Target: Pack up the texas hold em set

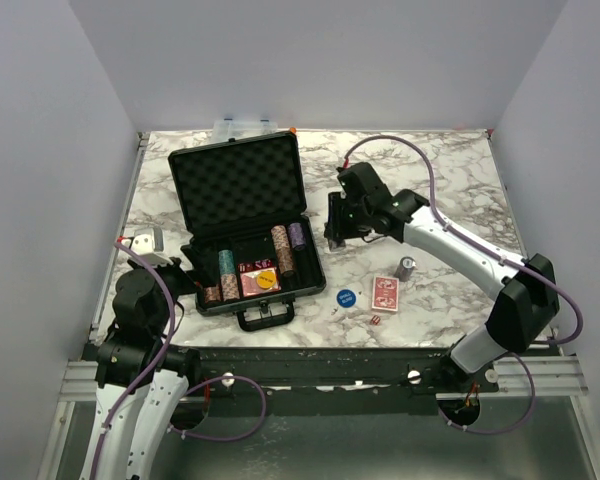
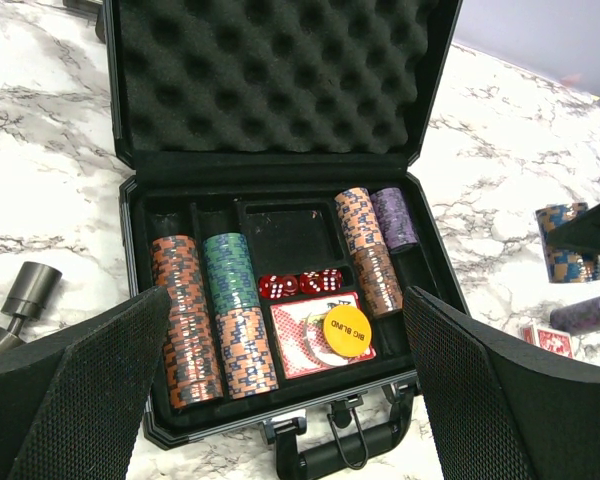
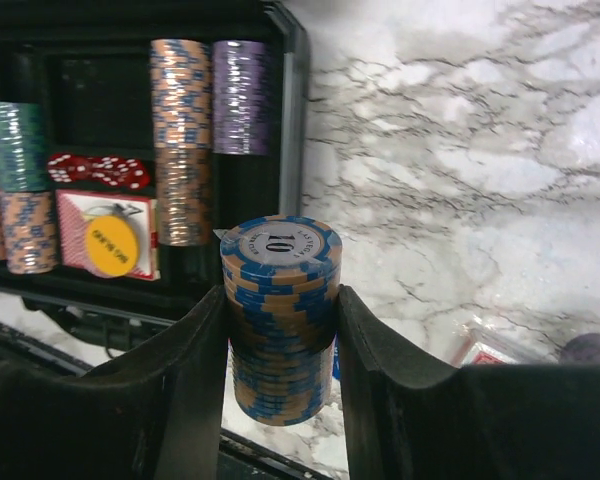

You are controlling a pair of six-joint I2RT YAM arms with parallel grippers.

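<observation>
My right gripper crosses left in the top view next, lowers and releases, since the purple stack's slot below it has a bare near end (image 1: 306, 268) (image 3: 246, 195).
The black briefcase (image 1: 238, 185) lies open at the left middle, lid up, foam lined. It holds orange, green and purple chip stacks (image 2: 228, 300), red dice (image 2: 300, 284) and a red-backed deck (image 2: 305, 340) with a yellow "BIG BLIND" button. My right gripper (image 1: 337, 235) is shut on a blue-and-tan chip stack (image 3: 280, 250) marked 10, held just right of the case. In its wrist view the right gripper (image 3: 282, 300) clamps the stack's sides. My left gripper (image 2: 287, 298) is open and empty at the case's left side; it shows in the top view (image 1: 180, 275) too.
On the table right of the case lie a blue round button (image 1: 345, 297), a red-backed deck (image 1: 384, 292), tiny red dice (image 1: 375, 319) and a dark chip stack (image 1: 406, 267). A clear organizer box (image 1: 242, 128) stands behind the lid. A grey metal tool (image 2: 25, 295) lies left of the case.
</observation>
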